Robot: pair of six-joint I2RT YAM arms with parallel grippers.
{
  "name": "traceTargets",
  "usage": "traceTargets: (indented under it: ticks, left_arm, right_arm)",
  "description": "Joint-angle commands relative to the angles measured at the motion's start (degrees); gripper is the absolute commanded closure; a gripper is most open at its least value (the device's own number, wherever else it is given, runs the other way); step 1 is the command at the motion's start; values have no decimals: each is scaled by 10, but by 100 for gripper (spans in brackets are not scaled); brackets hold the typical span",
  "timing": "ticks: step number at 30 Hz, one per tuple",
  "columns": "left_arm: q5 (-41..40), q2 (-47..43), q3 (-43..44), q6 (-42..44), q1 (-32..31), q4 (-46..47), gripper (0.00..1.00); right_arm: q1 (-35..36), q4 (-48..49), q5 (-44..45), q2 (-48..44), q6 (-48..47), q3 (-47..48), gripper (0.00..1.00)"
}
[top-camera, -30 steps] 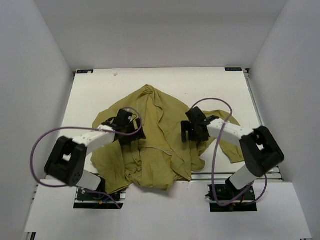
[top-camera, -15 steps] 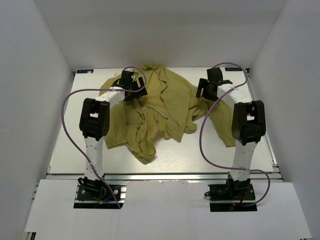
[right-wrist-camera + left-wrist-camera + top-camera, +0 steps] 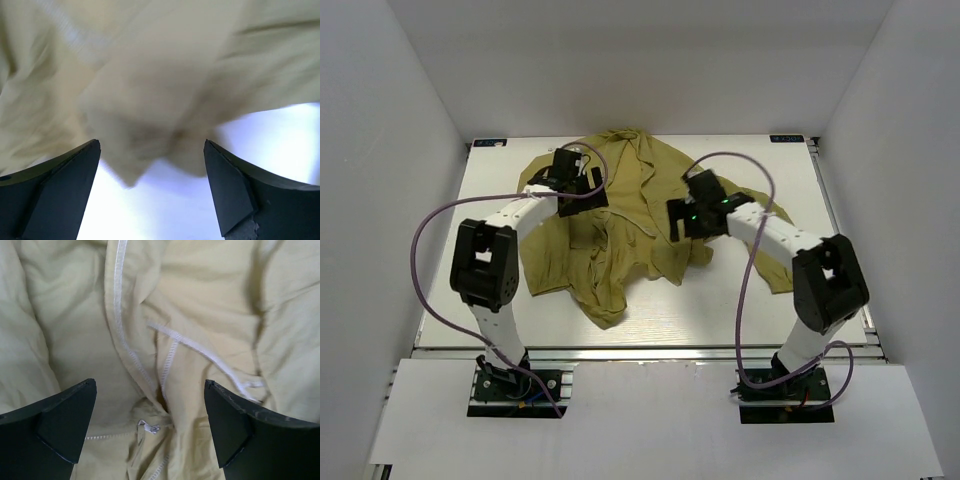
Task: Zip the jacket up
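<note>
I will move my right gripper down and slightly back onto the folded near edge of the jacket, because that edge lines up between my open fingers.
The olive jacket (image 3: 630, 215) lies crumpled on the white table, spread from the back edge toward the middle. My left gripper (image 3: 575, 183) hovers open over its upper left part. In the left wrist view the jacket (image 3: 210, 295) fills the frame, with white seam stitching (image 3: 118, 315) running down and a small bunched bit of white seam (image 3: 149, 428) between the fingers (image 3: 65, 420). My right gripper (image 3: 685, 218) is open over the jacket's right side. In the right wrist view a blurred jacket edge (image 3: 150, 100) hangs over white table (image 3: 165, 210) between the fingers (image 3: 230, 190).
White walls enclose the table (image 3: 740, 310) on three sides. A jacket sleeve (image 3: 775, 265) trails under the right arm toward the right edge. Purple cables (image 3: 745, 300) loop from both arms.
The right gripper has moved from the back right in toward the jacket's middle right. The left gripper has shifted slightly nearer. The jacket lies about as it did half a second ago.
</note>
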Motion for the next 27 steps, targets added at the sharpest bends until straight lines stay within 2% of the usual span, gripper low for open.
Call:
traceTargets:
  ticks: [1,7,11,12,14,15,16,17,18,21,27]
  left_arm:
    - [-45,42,28,-3,-16,-40,2]
    - [-52,103,73,-12,-17,-25,6]
    - [-60,146,105,-19,-17,-17,18]
    - [-59,152,111,-20,-17,-16,25]
    - [-68,159,119,-21,-17,-12,34]
    - [-73,166,128,-21,-17,-14,50]
    - [-79,171,135,-21,-17,-19,62]
    - [-86,174,144,-20,-17,-38,74]
    - [-103,176,162,-20,-17,-49,98]
    - [-143,161,184,-16,-17,-95,100]
    - [-194,6,143,-7,-17,-119,100]
  right_arm:
    - [54,-32,11,22,41,-5,11]
    - [74,1,7,52,119,-3,22]
    - [79,8,35,74,131,6,28]
    - [80,-6,45,84,132,18,33]
    - [80,-13,64,90,136,25,41]
    - [80,-17,70,92,135,25,56]
    - [80,-16,73,90,132,23,76]
    - [79,-17,76,87,125,21,91]
    - [79,-21,85,78,125,20,100]
    - [79,-35,122,47,116,17,100]
    - [76,-53,130,-43,70,7,100]
